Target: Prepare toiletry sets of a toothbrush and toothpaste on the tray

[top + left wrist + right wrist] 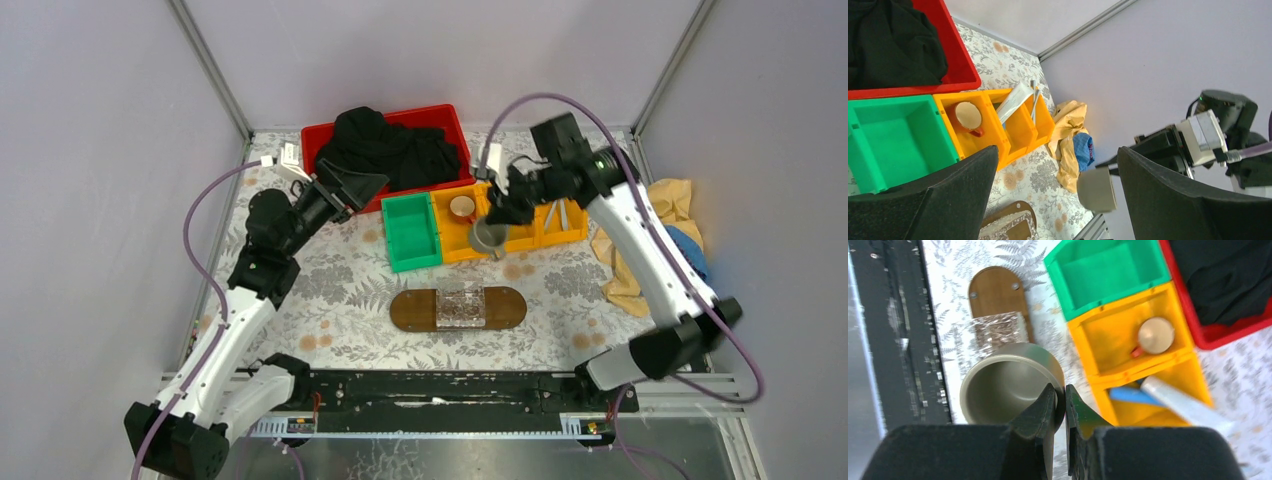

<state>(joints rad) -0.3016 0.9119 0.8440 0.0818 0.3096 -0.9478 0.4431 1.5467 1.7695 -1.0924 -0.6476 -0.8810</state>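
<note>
I next need to bring the cup back with my right gripper, lower it onto the tray's nearest end (507, 308) and release, as that end of the tray below is still bare.
My right gripper (1059, 387) is shut on the rim of a grey-olive cup (998, 387), held in the air in front of the yellow bins (545, 235). A silvery-white toothpaste (1183, 405) and a blue one (1133, 395) lie in a yellow bin. Thin pale toothbrush sticks (1035, 102) rest in the end bin beside the silvery tube (1014, 100). The dark wooden tray (408, 310) lies nearer the arms, with a clear ribbed box (460, 305) on its middle. By the red bin, my left gripper (1057, 149) stands open and holds nothing.
A red bin (315, 135) at the back holds black cloth. The green bin (410, 232) is empty, and the yellow bin next to it holds a beige cup with a red handle (461, 207). A yellow cloth with a blue item (660, 215) lies at the right edge.
</note>
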